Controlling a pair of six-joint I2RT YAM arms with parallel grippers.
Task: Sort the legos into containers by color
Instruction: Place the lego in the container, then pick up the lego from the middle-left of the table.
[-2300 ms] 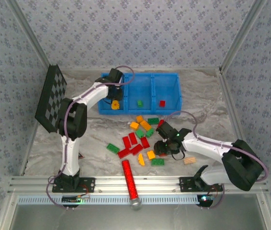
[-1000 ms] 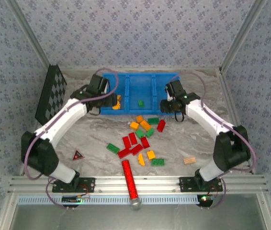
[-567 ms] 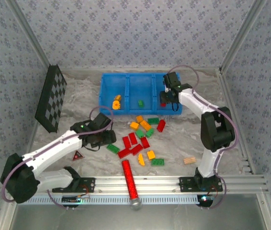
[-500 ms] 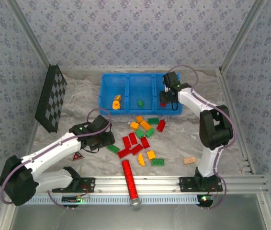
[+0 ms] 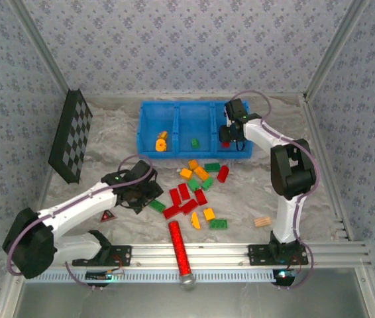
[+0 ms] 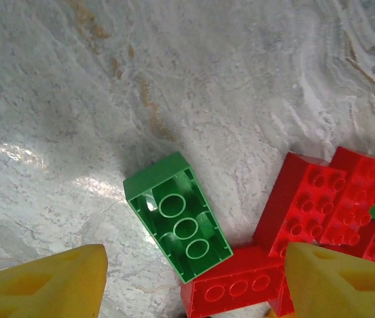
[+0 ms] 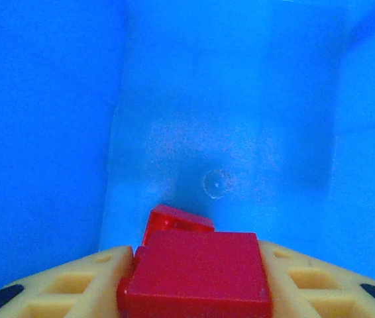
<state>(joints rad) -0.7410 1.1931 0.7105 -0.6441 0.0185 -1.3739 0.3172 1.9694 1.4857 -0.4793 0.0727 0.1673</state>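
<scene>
My left gripper turns in line, lowers and closes across the long sides of the upturned green brick (image 5: 156, 206) (image 6: 177, 215) next. It lies below, slanted to the fingers.
Loose red, green and yellow-orange legos (image 5: 194, 189) lie on the table in front of the blue bin (image 5: 194, 104). My left gripper (image 5: 146, 197) hangs open over an upturned green brick (image 6: 177, 215), its yellow fingers (image 6: 48, 285) standing either side of it and clear of it. A red brick (image 6: 240, 285) touches the green one. My right gripper (image 5: 231, 134) is down in the bin's right compartment, shut on a red brick (image 7: 197, 271). A second red brick (image 7: 174, 222) lies on the floor just beyond it. The left compartment holds two yellow-orange bricks (image 5: 161, 141), the middle a green one (image 5: 193, 142).
A black checkered board (image 5: 69, 136) leans at the left. A long red cylinder (image 5: 179, 248) lies near the front rail, a tan ridged block (image 5: 262, 222) at the right, and a small red triangle (image 5: 107, 216) beside the left arm.
The left arm swung from the bin down to the green brick at the pile's left. The right arm carried a red brick from the table into the right compartment.
</scene>
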